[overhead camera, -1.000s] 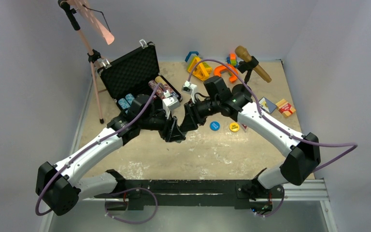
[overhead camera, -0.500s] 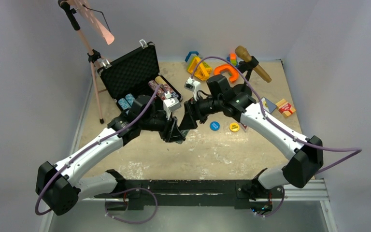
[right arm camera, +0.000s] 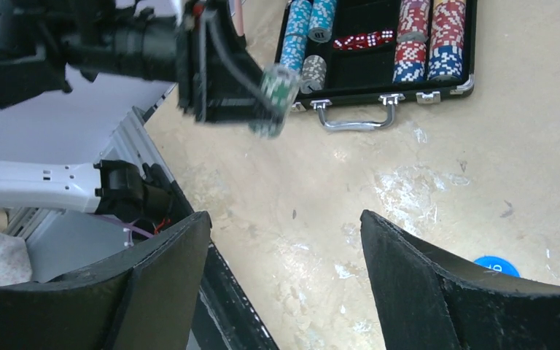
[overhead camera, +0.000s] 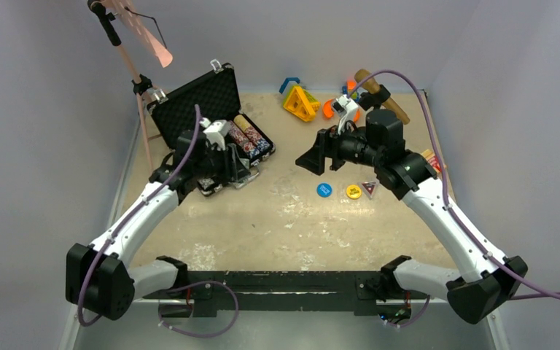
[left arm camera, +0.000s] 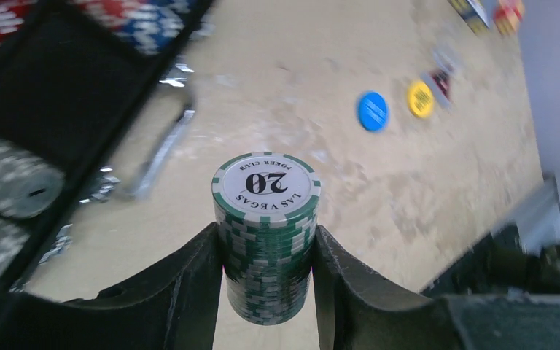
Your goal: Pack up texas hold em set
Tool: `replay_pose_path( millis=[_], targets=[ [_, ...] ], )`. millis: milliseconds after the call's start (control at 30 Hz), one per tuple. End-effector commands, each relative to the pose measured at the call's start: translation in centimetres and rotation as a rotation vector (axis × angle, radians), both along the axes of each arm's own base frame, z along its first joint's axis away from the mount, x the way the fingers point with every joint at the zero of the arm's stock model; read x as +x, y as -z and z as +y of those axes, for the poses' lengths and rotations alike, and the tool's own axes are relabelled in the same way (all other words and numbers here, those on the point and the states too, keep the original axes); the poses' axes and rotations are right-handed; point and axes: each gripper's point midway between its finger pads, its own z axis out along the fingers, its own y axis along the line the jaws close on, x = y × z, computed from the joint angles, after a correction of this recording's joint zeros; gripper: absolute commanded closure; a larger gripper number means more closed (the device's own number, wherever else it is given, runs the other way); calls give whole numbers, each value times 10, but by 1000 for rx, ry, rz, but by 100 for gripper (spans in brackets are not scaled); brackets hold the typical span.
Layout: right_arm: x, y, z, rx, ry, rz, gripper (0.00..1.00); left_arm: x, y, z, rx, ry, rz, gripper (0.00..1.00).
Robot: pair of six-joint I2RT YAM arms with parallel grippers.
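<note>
My left gripper will swing over the case and down next, as the gap between blue and gray chips is below it, to the left in the top view.
The black briefcase (overhead camera: pixel 198 103) lies open at the far left, with chip stacks (overhead camera: pixel 251 138) in its tray. My left gripper (overhead camera: pixel 242 172) is shut on a tall stack of green and white chips (left arm camera: pixel 266 233) and holds it above the table, just in front of the case's handle (right arm camera: pixel 355 121). The stack also shows in the right wrist view (right arm camera: pixel 277 89). My right gripper (overhead camera: pixel 310 160) is open and empty above the table's middle. A blue disc (overhead camera: pixel 324 189) and a yellow disc (overhead camera: pixel 353 191) lie flat below it.
Orange, yellow and blue toy shapes (overhead camera: pixel 300 102) and a brown microphone on a black stand (overhead camera: pixel 379 93) sit at the far edge. A pink stand (overhead camera: pixel 138 80) rises left of the case. A small dark triangle (overhead camera: pixel 369 187) lies beside the yellow disc.
The grippers were together at the table's middle. My left gripper has carried the green stack back left to the case. My right gripper has pulled away to the right, open.
</note>
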Motion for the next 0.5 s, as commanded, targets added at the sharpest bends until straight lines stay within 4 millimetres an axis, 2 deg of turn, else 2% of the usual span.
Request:
replay_pose_path(
  millis=[0,33,100,267,367,467],
  targets=[
    [3,2,-3,12,44,-23,21,63,-3,59,-63,-458,97,100],
    [2,5,-3,11,45,-22,21,74,5,75,-64,-537,128,100],
    [0,9,-5,8,44,-21,21,94,8,99,-74,-655,140,100],
    [-7,18,-10,-4,44,-26,22,129,13,145,-20,-871,114,100],
    [-10,20,-13,-12,46,-31,22,146,17,159,-19,-937,106,100],
    [-11,22,-16,-23,57,-35,22,159,25,165,4,-956,117,100]
  ],
)
